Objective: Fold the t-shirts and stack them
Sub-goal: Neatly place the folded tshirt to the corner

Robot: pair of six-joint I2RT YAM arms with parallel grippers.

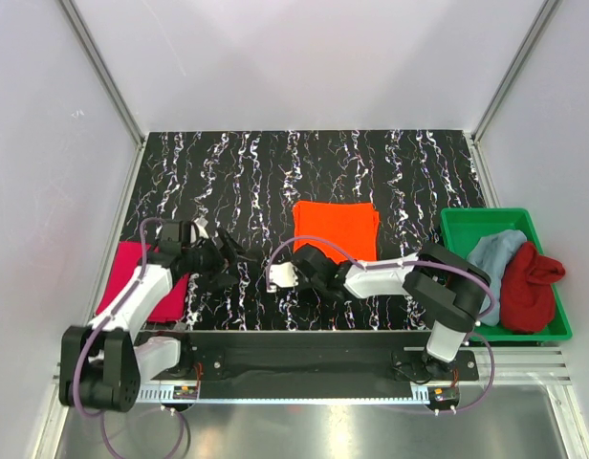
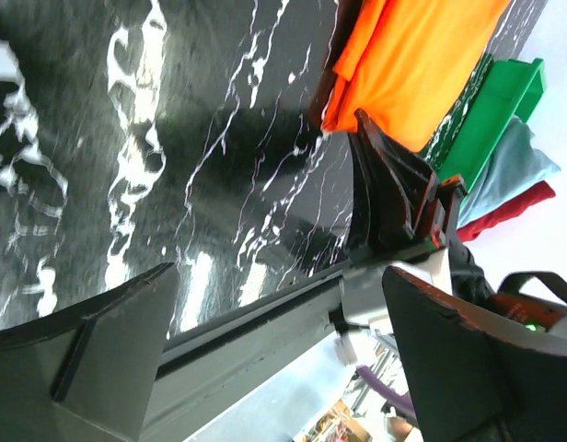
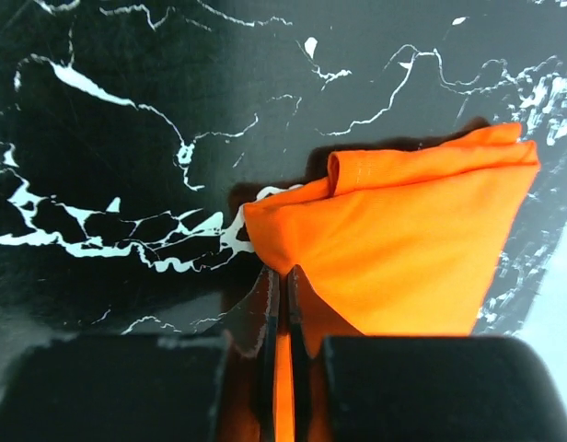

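Observation:
The left gripper moves open, outward and down onto the orange t-shirt's facing side edge (image 1: 297,211) next, near its far corner, since my right gripper pinches the near one.
A folded bright orange t-shirt (image 1: 335,228) lies mid-table. My right gripper (image 1: 305,258) is at its near left corner, and in the right wrist view its jaws (image 3: 282,273) are shut with orange cloth (image 3: 403,249) pinched between them. The left gripper (image 1: 235,256) hovers over bare table left of it, open wide with nothing between its fingers (image 2: 118,341). A magenta-pink t-shirt (image 1: 130,279) lies flat at the table's left edge, partly under the left arm. A light blue t-shirt (image 1: 493,256) and a dark red t-shirt (image 1: 528,285) sit bunched in the green tray (image 1: 467,222).
The green tray stands at the right edge of the black marbled table (image 1: 275,172). In the left wrist view the right gripper (image 2: 394,193), the orange shirt (image 2: 422,55) and the tray (image 2: 500,101) show on the table's side of the near rail. White walls close in the back and sides.

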